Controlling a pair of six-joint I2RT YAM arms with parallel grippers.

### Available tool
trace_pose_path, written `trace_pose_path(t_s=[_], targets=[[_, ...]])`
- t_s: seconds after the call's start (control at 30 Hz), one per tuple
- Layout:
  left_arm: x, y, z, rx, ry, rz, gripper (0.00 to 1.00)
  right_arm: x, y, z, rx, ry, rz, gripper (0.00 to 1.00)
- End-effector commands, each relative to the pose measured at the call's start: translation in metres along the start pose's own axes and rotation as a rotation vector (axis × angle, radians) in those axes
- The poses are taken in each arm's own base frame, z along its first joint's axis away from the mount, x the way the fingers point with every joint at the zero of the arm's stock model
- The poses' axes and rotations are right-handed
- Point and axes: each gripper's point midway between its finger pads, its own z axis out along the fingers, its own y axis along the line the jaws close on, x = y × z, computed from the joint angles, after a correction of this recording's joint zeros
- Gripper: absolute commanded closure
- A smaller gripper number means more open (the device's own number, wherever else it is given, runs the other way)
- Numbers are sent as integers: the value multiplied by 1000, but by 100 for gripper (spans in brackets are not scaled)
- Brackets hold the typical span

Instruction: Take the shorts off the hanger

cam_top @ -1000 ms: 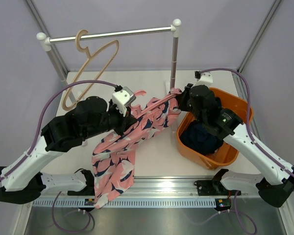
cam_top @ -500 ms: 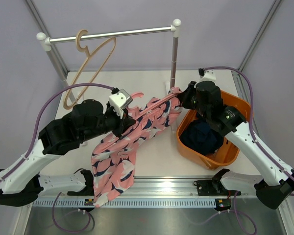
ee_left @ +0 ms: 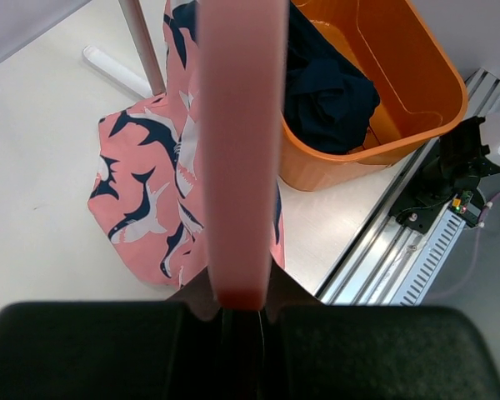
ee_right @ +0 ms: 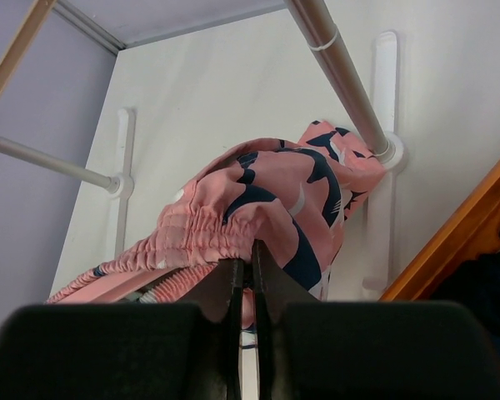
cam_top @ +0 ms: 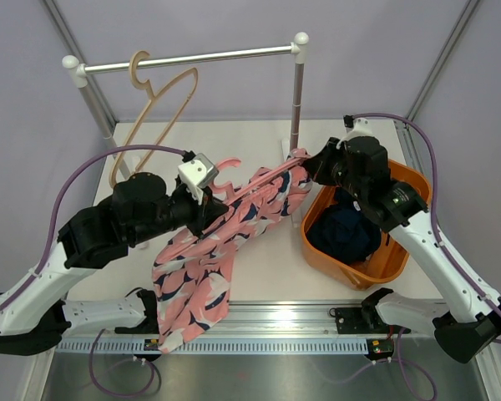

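Observation:
I will lift my right gripper away from the hanger, then lower it into the orange bin, where clothes already lie, and release the shorts (cam_top: pixel 225 230).
The pink shorts (cam_top: pixel 225 230) with a navy shark print hang over a pink hanger (cam_top: pixel 227 171) held between the two arms above the table. My left gripper (cam_top: pixel 209 199) is shut on the hanger, whose bar (ee_left: pixel 240 150) fills the left wrist view with the shorts (ee_left: pixel 150 200) below it. My right gripper (cam_top: pixel 307 171) is shut on the shorts' elastic waistband (ee_right: pixel 225 221) at its right end, next to the rack's upright pole (ee_right: pixel 342 75). The shorts' legs trail down to the table's front edge.
An orange bin (cam_top: pixel 401 188) holding dark clothes (cam_top: pixel 344 234) stands at the right, also in the left wrist view (ee_left: pixel 400 92). A clothes rack (cam_top: pixel 192 60) at the back carries an empty wooden hanger (cam_top: pixel 154 109). A metal rail (cam_top: pixel 301 326) runs along the front.
My left gripper has moved left and up a little with the pink hanger. My right gripper has moved up and right, holding the waistband. The wooden hanger has swung slightly.

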Motion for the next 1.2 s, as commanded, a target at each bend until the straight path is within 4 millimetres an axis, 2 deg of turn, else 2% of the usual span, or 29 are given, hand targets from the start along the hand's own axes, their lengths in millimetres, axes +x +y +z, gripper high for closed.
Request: trace_pose_path(t_s=[0.0,0.03,0.13,0.3,0.4,0.6,0.77,0.83,0.87,0.93,0.97,1.0,1.03,1.13,1.17], targets=[[-16,-9,-53,80,-110,0,100,-26,-103,0,407,-112,-79,100],[-16,-9,-54,78,-111,1,100,-29,-112,-1,425,-115,-69,100],[-18,-10,-60,89,-128,9,100,-34,-121,-2,423,-111,-56,100],[-22,-13,-67,112,-164,16,100,-37,-124,1,415,-91,-68,100],[-27,-13,-74,119,-202,19,100,-35,-132,3,426,-74,-68,100],[-34,-30,-89,230,-264,59,100,-32,-138,9,419,-51,-62,100],[-37,-26,-93,208,-288,62,100,-29,-130,13,371,-38,-48,100],[-40,-22,-89,180,-299,54,100,-25,-120,12,310,-31,-26,100],[-42,-21,-88,177,-308,52,100,-15,-111,14,250,-2,-8,100],[-52,-17,-85,149,-357,32,100,-15,-99,8,193,-18,9,100],[-51,-11,-78,112,-360,20,100,-7,-93,6,161,-1,20,100],[-61,-10,-75,99,-407,5,100,-9,-83,-2,131,-20,19,100],[-63,-8,-71,88,-426,-13,100,2,-59,-5,62,1,1,100],[-64,-8,-43,75,-445,-50,100,19,-13,-18,-29,10,-38,100],[-66,-4,-36,49,-442,-60,100,34,20,-26,-111,38,-61,100]])
